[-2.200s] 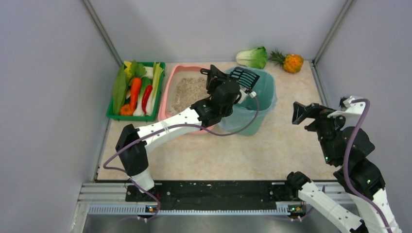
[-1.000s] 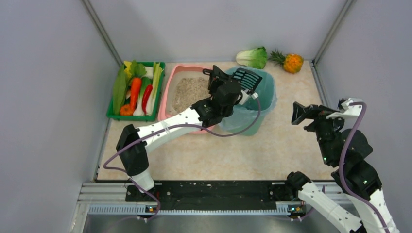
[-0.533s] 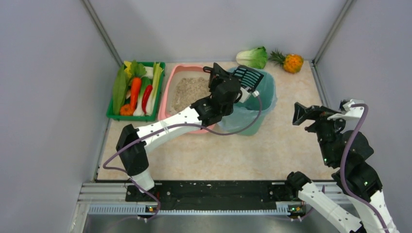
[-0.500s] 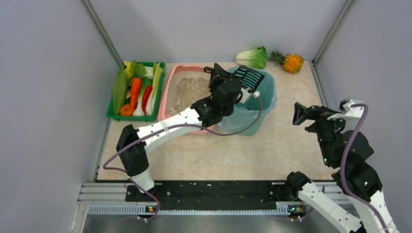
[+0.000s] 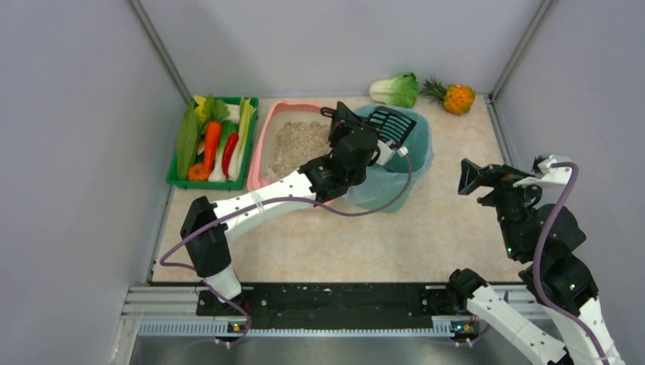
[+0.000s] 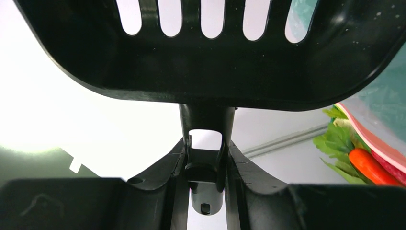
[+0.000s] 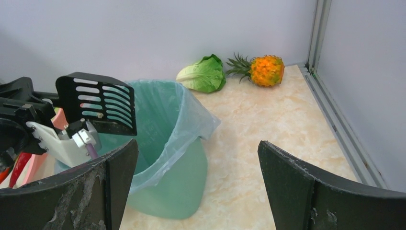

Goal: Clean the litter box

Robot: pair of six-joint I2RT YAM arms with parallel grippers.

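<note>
The grey-beige litter (image 5: 295, 144) is below and to the left in the top view, so my left gripper needs to swing across, lower the empty scoop flat and release it.
The pink litter box (image 5: 268, 130) with grey-beige litter (image 5: 295, 144) sits at the back of the table, left of the teal bag-lined bin (image 5: 395, 171). My left gripper (image 5: 363, 137) is shut on the handle of a black slotted litter scoop (image 5: 386, 125), held tilted over the bin's opening. In the left wrist view the scoop (image 6: 210, 57) fills the top and its handle sits clamped between my fingers (image 6: 163, 177). In the right wrist view the scoop (image 7: 98, 103) hangs over the bin (image 7: 167, 143). My right gripper (image 5: 473, 177) is open and empty, raised at the right.
A green crate (image 5: 211, 143) of vegetables stands left of the litter box. A cabbage (image 5: 395, 90) and a pineapple (image 5: 455, 97) lie at the back wall; they also show in the right wrist view, the cabbage (image 7: 203, 74) beside the pineapple (image 7: 263, 69). Grey walls enclose the table.
The left gripper with the scoop has shifted slightly right and toward the bin's middle, staying over its opening. The right arm has barely moved.
</note>
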